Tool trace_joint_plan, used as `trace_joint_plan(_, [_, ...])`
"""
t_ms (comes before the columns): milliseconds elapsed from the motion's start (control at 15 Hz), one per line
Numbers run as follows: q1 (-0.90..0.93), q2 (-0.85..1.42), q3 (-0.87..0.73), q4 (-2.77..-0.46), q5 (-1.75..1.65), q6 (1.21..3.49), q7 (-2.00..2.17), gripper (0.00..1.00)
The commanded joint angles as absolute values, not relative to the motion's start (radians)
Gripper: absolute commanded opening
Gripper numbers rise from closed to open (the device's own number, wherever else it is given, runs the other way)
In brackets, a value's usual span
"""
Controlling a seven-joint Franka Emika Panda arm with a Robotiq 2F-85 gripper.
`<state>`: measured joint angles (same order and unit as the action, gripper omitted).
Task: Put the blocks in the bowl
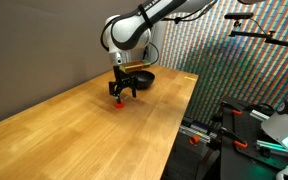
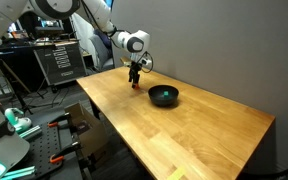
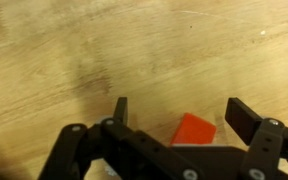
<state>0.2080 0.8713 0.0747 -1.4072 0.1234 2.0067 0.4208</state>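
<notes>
My gripper moves down a little and outward onto the red block (image 3: pixel 194 130) next and closes around the block's sides. The block still lies below the open fingertips and a little farther out.
The red block (image 3: pixel 194 130) lies on the wooden table between my open fingers in the wrist view, touching neither. It shows as a red speck under the gripper in both exterior views (image 1: pixel 119 103) (image 2: pixel 135 87). My gripper (image 3: pixel 180 118) is open and hangs low over the block (image 1: pixel 123 94) (image 2: pixel 135 80). The black bowl (image 1: pixel 141 78) (image 2: pixel 163 96) sits on the table a short way from the gripper. The green block is in the black bowl.
The wooden table (image 1: pixel 94 130) (image 2: pixel 184 135) has its edge next to racks of equipment and cables (image 1: pixel 254 130) (image 2: pixel 44 70). A grey wall (image 2: pixel 234 50) stands behind the table.
</notes>
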Motion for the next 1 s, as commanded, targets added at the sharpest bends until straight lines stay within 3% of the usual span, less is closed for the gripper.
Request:
trace_joint_plan(0, [0.209,0.935,0.082,-1.294,0.156,1.994,0.41,1.0])
trace_joint_plan(200, [0.213,0.964,0.074,-1.259,0.152,2.019,0.419,1.0])
trace_joint_plan(333, [0.208,0.982,0.072,-1.248,0.155,2.029,0.418,0.92])
trace_joint_plan(400, [0.206,0.993,0.072,-1.244,0.157,2.034,0.417,0.94])
trace_joint_plan(467, [0.206,1.0,0.07,-1.243,0.154,2.04,0.419,0.67])
trace_joint_plan(533, [0.206,1.009,0.068,-1.238,0.152,2.035,0.419,0.67])
trace_joint_plan(933, [0.205,0.976,0.052,-1.261,0.136,2.031,0.42,0.19])
